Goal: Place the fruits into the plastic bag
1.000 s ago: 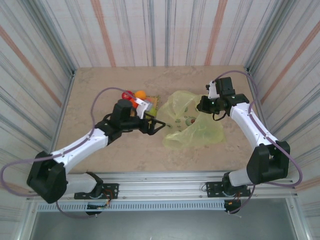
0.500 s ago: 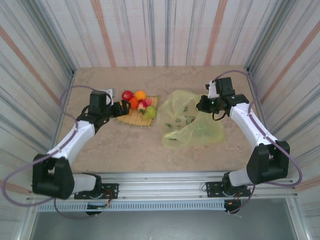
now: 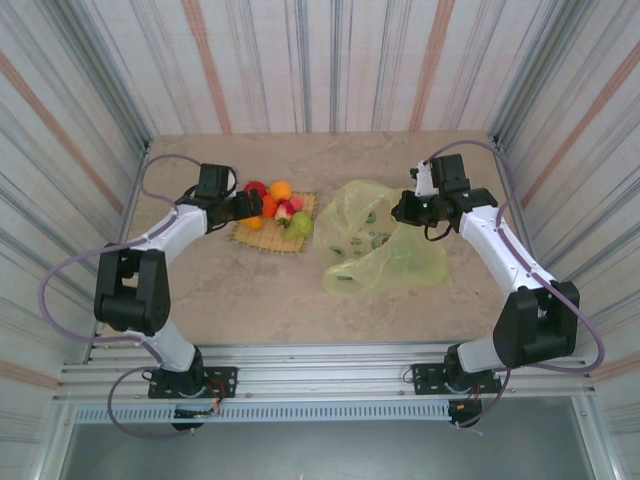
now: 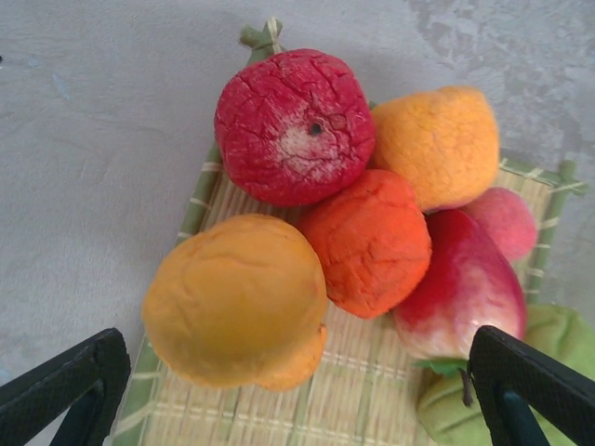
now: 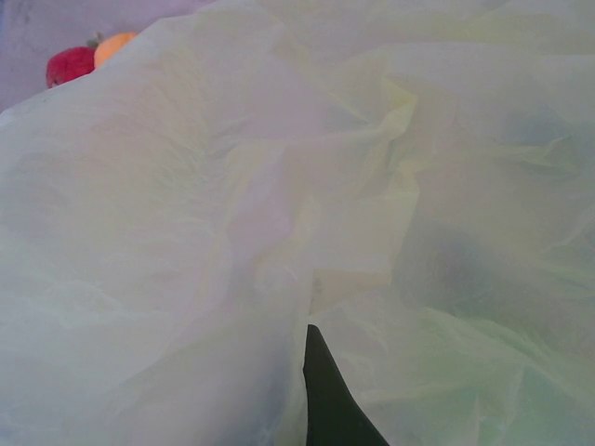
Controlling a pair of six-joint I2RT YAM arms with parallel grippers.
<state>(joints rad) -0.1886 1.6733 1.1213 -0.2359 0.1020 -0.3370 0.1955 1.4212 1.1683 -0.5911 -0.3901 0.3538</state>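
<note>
The bare tabletop and the mat leave room for both fingers, so my open left gripper will next move down over the big yellow-orange fruit (image 3: 254, 223) (image 4: 236, 301) at the edge of the mat.
Several fruits lie piled on a woven mat (image 4: 372, 390): a red one (image 4: 293, 125), a yellow-orange one (image 4: 437, 144), an orange one (image 4: 372, 242), a big yellow-orange one (image 4: 237, 297), a red-pink one (image 4: 460, 283) and a green one (image 4: 446, 413). My left gripper (image 4: 297, 409) is open, close over the pile, a finger on each side of it. From above, the left gripper (image 3: 250, 207) is at the left edge of the fruits (image 3: 278, 205). My right gripper (image 3: 405, 210) is shut on the raised upper edge of the yellow-green plastic bag (image 3: 390, 262). Bag film (image 5: 232, 204) hides most of the right gripper (image 5: 314, 339).
The mat (image 3: 275, 228) lies left of the bag, near the table's middle back. Striped walls close in the table on three sides. Bare tabletop (image 3: 260, 295) runs between the arm bases and the bag.
My left arm has swung from beside the bag's left edge back leftward to the fruit mat, gripper open throughout. The right arm and the bag have not moved.
</note>
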